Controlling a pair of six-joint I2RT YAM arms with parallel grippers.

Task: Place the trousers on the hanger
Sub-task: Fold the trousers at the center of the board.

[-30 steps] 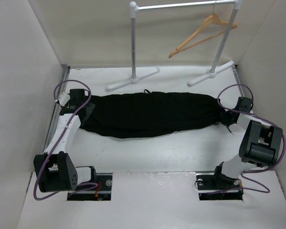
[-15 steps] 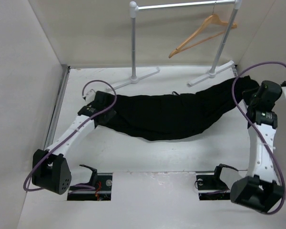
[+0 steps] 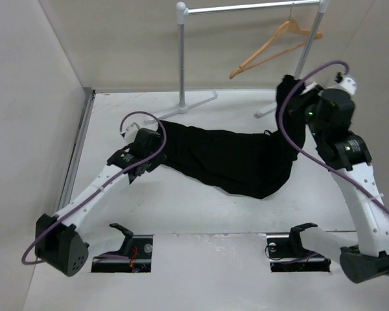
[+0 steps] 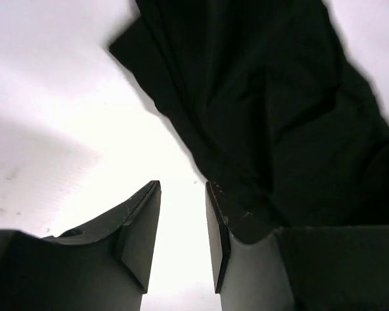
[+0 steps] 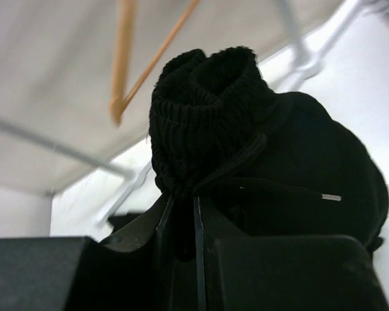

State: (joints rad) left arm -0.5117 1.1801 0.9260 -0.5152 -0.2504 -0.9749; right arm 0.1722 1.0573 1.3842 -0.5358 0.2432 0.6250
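Note:
Next, my right gripper swings to the left in the top view, only a little lower, to release the waistband in the air so that it drops over the trousers' low end, as the cloth lies spread there.
The black trousers [image 3: 227, 159] stretch across the table from my left gripper up to my right gripper. My right gripper [image 3: 290, 91] is raised at the back right and shut on the bunched ribbed waistband with its drawstring [image 5: 207, 110], below and near the tan wooden hanger [image 3: 272, 45]. The hanger hangs on the rack bar, and its corner shows in the right wrist view [image 5: 123, 58]. My left gripper [image 3: 157, 146] is low at the trousers' left end. In the left wrist view its jaws [image 4: 183, 188] stand open over bare table, and the fabric [image 4: 266, 97] lies beyond and beneath the right finger.
The silver metal rack stands at the back, with a left post [image 3: 181, 58], a top bar [image 3: 246, 8] and two white feet [image 3: 181, 107]. Grey walls close in on both sides. A metal rail [image 3: 78, 155] runs along the table's left edge.
My right arm has lifted the waistband up and back towards the hanger. The trousers have been dragged right. My left arm has moved right along with the leg end.

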